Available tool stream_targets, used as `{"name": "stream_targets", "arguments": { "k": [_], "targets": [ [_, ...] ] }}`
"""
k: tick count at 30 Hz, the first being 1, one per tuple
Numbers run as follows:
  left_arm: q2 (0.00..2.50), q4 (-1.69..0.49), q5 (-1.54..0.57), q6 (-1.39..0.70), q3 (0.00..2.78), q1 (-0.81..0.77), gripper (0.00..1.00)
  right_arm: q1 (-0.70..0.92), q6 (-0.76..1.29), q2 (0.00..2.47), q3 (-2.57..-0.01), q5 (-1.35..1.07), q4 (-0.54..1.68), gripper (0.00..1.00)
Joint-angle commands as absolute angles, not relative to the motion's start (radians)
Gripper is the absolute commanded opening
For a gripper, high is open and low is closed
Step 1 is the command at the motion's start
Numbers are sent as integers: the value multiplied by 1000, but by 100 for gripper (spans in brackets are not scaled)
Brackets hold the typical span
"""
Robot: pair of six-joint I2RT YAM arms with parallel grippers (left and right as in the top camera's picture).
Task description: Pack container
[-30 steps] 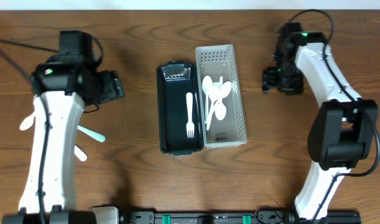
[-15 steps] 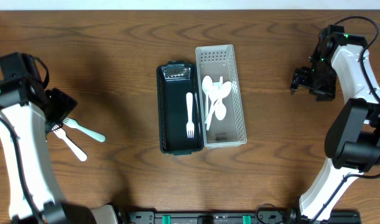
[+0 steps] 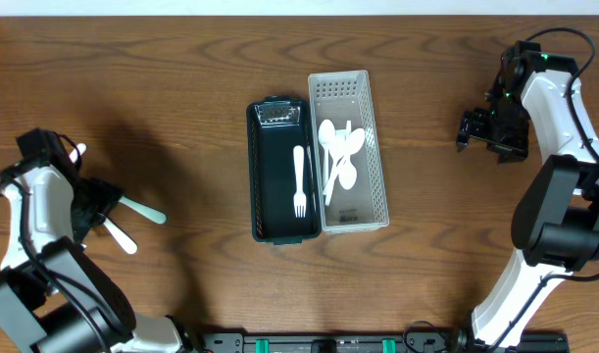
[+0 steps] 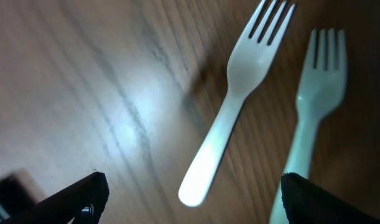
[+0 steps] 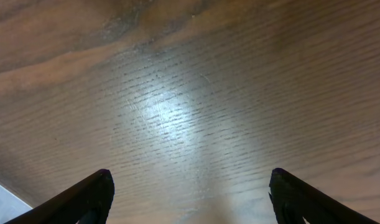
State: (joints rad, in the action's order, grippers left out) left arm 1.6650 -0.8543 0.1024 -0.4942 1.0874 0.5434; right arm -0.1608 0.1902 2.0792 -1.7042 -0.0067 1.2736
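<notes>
My left gripper lowers next, turning slightly, to get onto the slanted white fork's handle just behind the fork's head.
A black container holds a white fork. Beside it a white basket holds several white spoons. At the far left, a white fork and a pale green fork lie on the wood; their handles show in the overhead view. My left gripper is open just above them, the white fork's handle between its fingertips. My right gripper is open and empty over bare table at the far right, as its wrist view shows.
The table's far edge runs along the top of the overhead view. A small white utensil end peeks out by the left arm. The container's slotted grille sits at its far end.
The left arm has swung from the middle left out to the far left and come down over the two loose forks. The right arm moved right earlier and now holds still.
</notes>
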Motion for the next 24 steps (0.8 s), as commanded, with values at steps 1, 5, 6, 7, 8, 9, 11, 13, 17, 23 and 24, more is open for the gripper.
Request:
{"name": "stream_targets", "arguments": {
  "k": [1, 5, 6, 7, 8, 9, 11, 13, 17, 23, 24],
  "targets": [
    [1704, -819, 97, -437, 1064, 550, 91, -163, 178, 2074, -1698, -4, 1280, 84],
    [1747, -783, 91, -385, 1064, 567, 91, -163, 178, 2074, -1698, -4, 1295, 84],
    [1755, -774, 81, -362, 1064, 573, 91, -163, 178, 2074, -1698, -4, 1298, 84],
    [1761, -764, 64, -335, 1064, 579, 91, -163, 178, 2074, -1698, -4, 1301, 84],
    [1767, -752, 44, -308, 1064, 586, 90, -163, 178, 2074, -1698, -4, 1302, 84],
    [1773, -744, 30, -292, 1064, 593, 90, -163, 178, 2074, -1698, -4, 1302, 84],
    [1785, -729, 12, -282, 1064, 605, 90, -163, 178, 2074, -1698, -4, 1302, 84],
    [1795, -715, -17, -260, 1063, 613, 90, -163, 178, 2074, -1698, -4, 1302, 84],
    [1817, -701, -19, -254, 1063, 618, 90, -163, 178, 2074, -1698, -4, 1304, 85],
    [1856, -688, -19, -236, 1062, 618, 90, -163, 179, 2074, -1698, -4, 1309, 85],
    [1866, -686, -19, -236, 1062, 618, 90, -163, 179, 2074, -1698, -4, 1310, 85]
  ]
}}
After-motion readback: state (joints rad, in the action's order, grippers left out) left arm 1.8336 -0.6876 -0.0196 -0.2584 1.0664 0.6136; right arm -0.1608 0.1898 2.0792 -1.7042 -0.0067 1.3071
